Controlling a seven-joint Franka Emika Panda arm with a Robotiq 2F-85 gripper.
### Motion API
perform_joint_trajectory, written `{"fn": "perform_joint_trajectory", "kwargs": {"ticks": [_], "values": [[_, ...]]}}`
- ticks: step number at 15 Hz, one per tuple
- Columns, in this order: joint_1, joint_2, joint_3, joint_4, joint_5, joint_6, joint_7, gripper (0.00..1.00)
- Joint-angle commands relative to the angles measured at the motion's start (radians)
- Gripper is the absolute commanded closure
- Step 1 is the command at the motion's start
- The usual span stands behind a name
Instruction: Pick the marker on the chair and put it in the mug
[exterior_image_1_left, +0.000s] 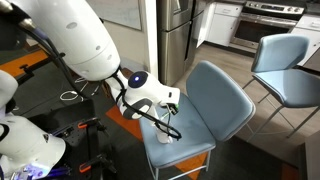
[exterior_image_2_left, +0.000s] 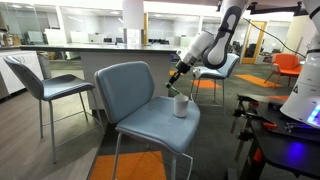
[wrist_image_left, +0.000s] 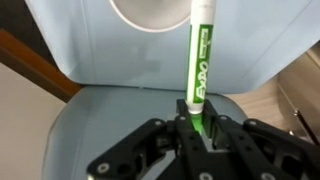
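Observation:
I should next lower my gripper over the mug's opening (exterior_image_2_left: 181, 97) (wrist_image_left: 153, 8) below it and let go of the marker inside, since the marker's tip is still above the mug's rim.
My gripper (wrist_image_left: 197, 135) is shut on the green marker (wrist_image_left: 198, 60), which sticks out from the jaws toward the white mug (wrist_image_left: 150, 12). In the wrist view the marker's white tip overlaps the mug's rim. The mug (exterior_image_2_left: 181, 105) stands upright on the seat of the light blue chair (exterior_image_2_left: 130, 85). In an exterior view the gripper (exterior_image_2_left: 178, 76) hovers just above the mug with the marker (exterior_image_2_left: 175, 84) pointing down. In an exterior view the gripper (exterior_image_1_left: 165, 112) is over the chair seat (exterior_image_1_left: 205, 100), and the mug is mostly hidden behind it.
A second blue chair with thin metal legs (exterior_image_2_left: 45, 85) stands nearby and shows in both exterior views (exterior_image_1_left: 290, 65). An orange chair (exterior_image_2_left: 287, 65) and kitchen counters are farther off. Robot base hardware (exterior_image_2_left: 300, 130) sits beside the chair.

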Motion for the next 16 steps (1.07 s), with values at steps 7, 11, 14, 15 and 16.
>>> {"fn": "perform_joint_trajectory", "kwargs": {"ticks": [7,11,14,15,16], "values": [[-0.003,-0.004,-0.007,-0.020,-0.020,0.000,-0.109,0.95],[-0.045,0.024,0.032,0.029,-0.067,0.000,-0.134,0.95],[-0.057,0.051,0.032,0.062,-0.098,0.000,-0.156,0.95],[-0.059,0.066,0.026,0.067,-0.108,0.000,-0.165,0.95],[-0.067,0.080,0.026,0.068,-0.121,0.000,-0.182,0.95]]}}
